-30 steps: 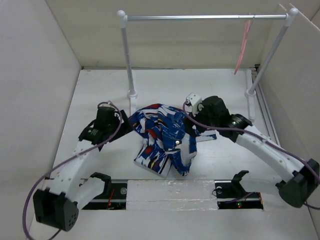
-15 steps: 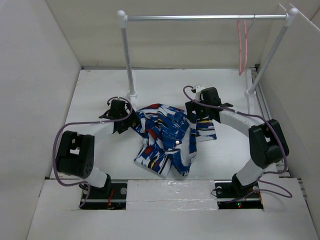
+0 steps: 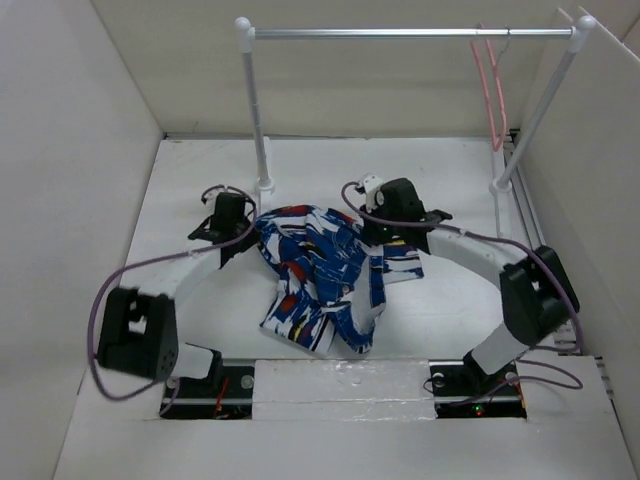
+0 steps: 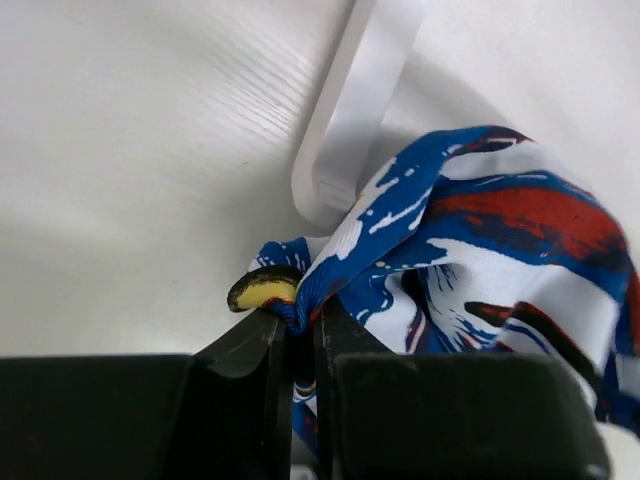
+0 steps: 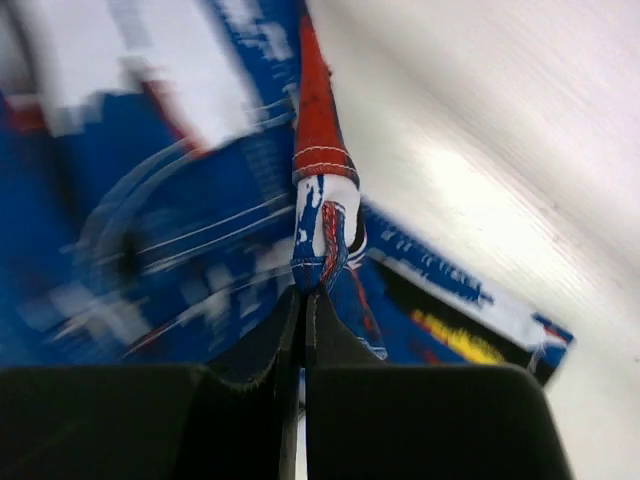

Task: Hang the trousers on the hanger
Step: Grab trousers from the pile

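Note:
The trousers' hemmed edge goes up and to the right in the top view with my right gripper next, then should be released from above the tabletop, since the trousers (image 3: 325,275) lie crumpled.
The blue-and-white printed trousers lie crumpled in the middle of the white table. My left gripper (image 3: 247,232) is at their upper left edge, shut on a fold of the fabric (image 4: 300,300). At their upper right edge my right gripper (image 3: 372,232) is shut on a hemmed edge of the cloth (image 5: 322,262). The trousers' lower part trails toward the near edge. The thin pink hanger (image 3: 492,85) hangs by its hook from the right end of the silver rail, far behind the right gripper.
A silver rail (image 3: 400,33) on two white posts (image 3: 255,110) spans the back of the table; the left post's foot (image 4: 350,110) stands just beyond my left gripper. White walls close in the left, the right and the back.
Both grippers have shut on the trousers' upper edges and shifted to the left. The cloth has slid a little to the left with them. The pink hanger has swung on the rail.

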Motion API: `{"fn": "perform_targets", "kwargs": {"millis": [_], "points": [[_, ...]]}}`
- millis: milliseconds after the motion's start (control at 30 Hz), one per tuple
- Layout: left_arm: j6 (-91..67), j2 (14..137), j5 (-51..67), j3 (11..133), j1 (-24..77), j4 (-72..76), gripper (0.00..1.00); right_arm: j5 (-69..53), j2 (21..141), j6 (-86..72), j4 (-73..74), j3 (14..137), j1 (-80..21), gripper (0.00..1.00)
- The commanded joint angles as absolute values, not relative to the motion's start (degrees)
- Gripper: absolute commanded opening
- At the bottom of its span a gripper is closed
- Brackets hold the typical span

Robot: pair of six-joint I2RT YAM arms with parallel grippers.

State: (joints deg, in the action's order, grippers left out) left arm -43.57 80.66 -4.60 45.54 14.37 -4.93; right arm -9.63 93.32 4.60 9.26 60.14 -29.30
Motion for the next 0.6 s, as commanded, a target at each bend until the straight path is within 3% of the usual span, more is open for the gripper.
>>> {"fn": "perform_targets", "kwargs": {"millis": [0, 133, 333, 367, 400, 433, 467, 567], "points": [[-41.0, 62.1, -17.8, 53.3, 13.5, -16.9, 0.0, -5.0, 78.2, 9.1, 19.3, 66.5, -39.2, 0.0], [-37.1, 49.3, -27.5, 70.1, 13.5, -32.9, 0.0, -0.7, 68.7, 7.7, 33.5, 79.2, -50.2, 0.0], [-27.9, 54.4, -28.8, 97.1, 13.5, -49.4, 0.03, -0.4, 61.5, 2.8, 48.1, 93.2, -52.5, 0.0], [-24.8, 57.1, -25.9, 100.3, 13.5, -50.8, 0.19, 2.3, 61.3, 2.7, 50.6, 94.4, -48.5, 0.0], [-24.8, 57.1, -25.8, 100.3, 13.5, -50.8, 0.19, 2.4, 61.3, 3.2, 51.6, 94.4, -48.4, 0.0], [-23.6, 60.9, -23.4, 101.8, 13.5, -52.5, 0.26, 2.7, 61.6, 3.7, 52.3, 93.5, -46.2, 0.0], [-22.9, 62.6, -21.3, 101.2, 13.5, -52.5, 0.42, 1.5, 62.1, 4.6, 52.6, 92.6, -43.4, 0.0], [-21.9, 68.6, -12.6, 93.9, 14.1, -45.8, 0.61, -3.2, 63.0, 8.1, 48.7, 86.0, -29.6, 0.0]]}}
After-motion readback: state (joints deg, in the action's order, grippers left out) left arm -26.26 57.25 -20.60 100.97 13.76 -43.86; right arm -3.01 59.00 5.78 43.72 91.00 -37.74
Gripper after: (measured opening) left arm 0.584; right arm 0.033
